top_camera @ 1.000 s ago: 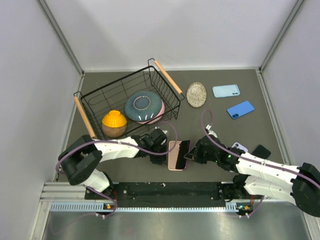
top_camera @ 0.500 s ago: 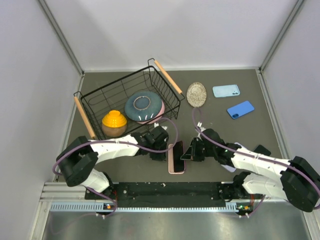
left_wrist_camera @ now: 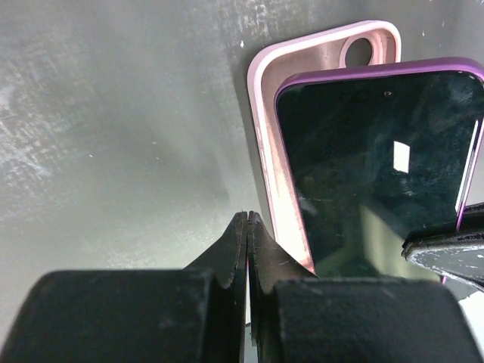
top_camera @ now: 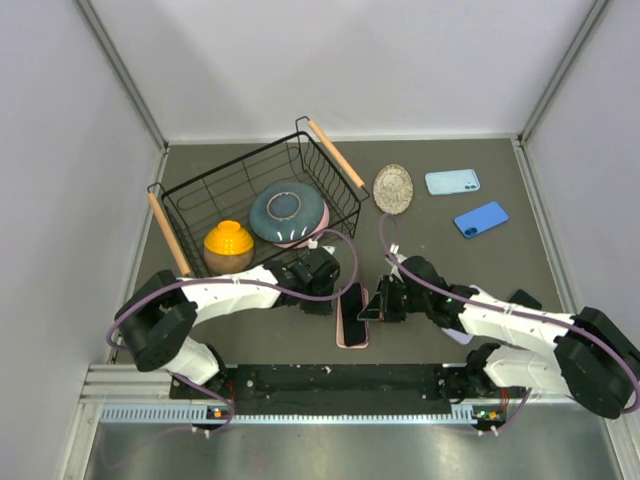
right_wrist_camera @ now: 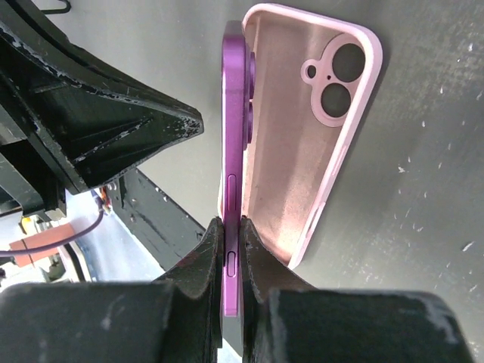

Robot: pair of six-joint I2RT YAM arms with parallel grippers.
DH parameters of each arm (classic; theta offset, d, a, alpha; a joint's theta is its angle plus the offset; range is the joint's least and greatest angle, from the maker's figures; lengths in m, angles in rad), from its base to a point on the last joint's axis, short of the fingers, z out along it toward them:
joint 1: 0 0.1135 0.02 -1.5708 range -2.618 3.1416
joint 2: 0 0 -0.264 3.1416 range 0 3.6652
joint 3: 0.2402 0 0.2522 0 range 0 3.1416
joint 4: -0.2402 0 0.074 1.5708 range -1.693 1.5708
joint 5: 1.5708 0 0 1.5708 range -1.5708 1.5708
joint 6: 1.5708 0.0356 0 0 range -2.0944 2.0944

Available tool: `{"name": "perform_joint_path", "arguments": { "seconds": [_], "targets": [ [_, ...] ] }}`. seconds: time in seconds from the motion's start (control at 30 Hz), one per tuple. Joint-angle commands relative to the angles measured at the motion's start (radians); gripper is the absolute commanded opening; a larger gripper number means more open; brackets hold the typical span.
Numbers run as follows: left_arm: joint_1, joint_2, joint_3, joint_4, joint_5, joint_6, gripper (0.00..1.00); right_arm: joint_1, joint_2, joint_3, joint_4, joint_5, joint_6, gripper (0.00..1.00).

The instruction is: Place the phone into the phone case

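I need to lower my right gripper next toward the open inside of the pink phone case below it and release the phone there, since the phone's held edge is raised.
A pink phone case (top_camera: 345,336) lies open side up on the dark table near the front edge. It also shows in the left wrist view (left_wrist_camera: 265,151) and the right wrist view (right_wrist_camera: 302,151). My right gripper (top_camera: 376,304) is shut on the long edge of a purple phone (right_wrist_camera: 233,151). The phone stands tilted on its side over the case, screen (left_wrist_camera: 363,174) facing left, its lower edge at the case's left rim. My left gripper (left_wrist_camera: 248,219) is shut and empty, its tips at the case's left rim (top_camera: 327,300).
A black wire basket (top_camera: 200,190) with wooden handles holds a blue plate and an orange bowl (top_camera: 228,243) at the back left. A round patterned disc (top_camera: 393,188), a light blue case (top_camera: 452,181) and a blue phone (top_camera: 481,219) lie at the back right.
My right gripper has carried the phone slightly left, turning it a little over the pink case. My left gripper has shifted slightly back along the case's left rim.
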State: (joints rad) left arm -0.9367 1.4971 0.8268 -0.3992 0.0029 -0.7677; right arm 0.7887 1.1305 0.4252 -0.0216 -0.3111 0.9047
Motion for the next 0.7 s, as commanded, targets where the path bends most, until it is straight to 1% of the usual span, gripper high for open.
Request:
{"name": "perform_joint_path", "arguments": {
  "seconds": [0.0,0.1,0.43,0.67],
  "targets": [
    [0.003,-0.020,-0.055,0.095,0.061,-0.030,0.00,-0.011,0.009,-0.029,0.133,-0.036,0.049,0.00],
    [0.003,-0.018,-0.075,0.134,0.103,-0.054,0.00,-0.009,0.035,-0.039,0.160,-0.039,0.068,0.00],
    [0.001,-0.015,-0.147,0.203,0.155,-0.119,0.00,-0.016,0.067,-0.054,0.201,0.003,0.095,0.00],
    [-0.002,-0.024,-0.179,0.229,0.180,-0.139,0.00,-0.019,0.112,-0.104,0.311,-0.016,0.137,0.00]
  ]
}}
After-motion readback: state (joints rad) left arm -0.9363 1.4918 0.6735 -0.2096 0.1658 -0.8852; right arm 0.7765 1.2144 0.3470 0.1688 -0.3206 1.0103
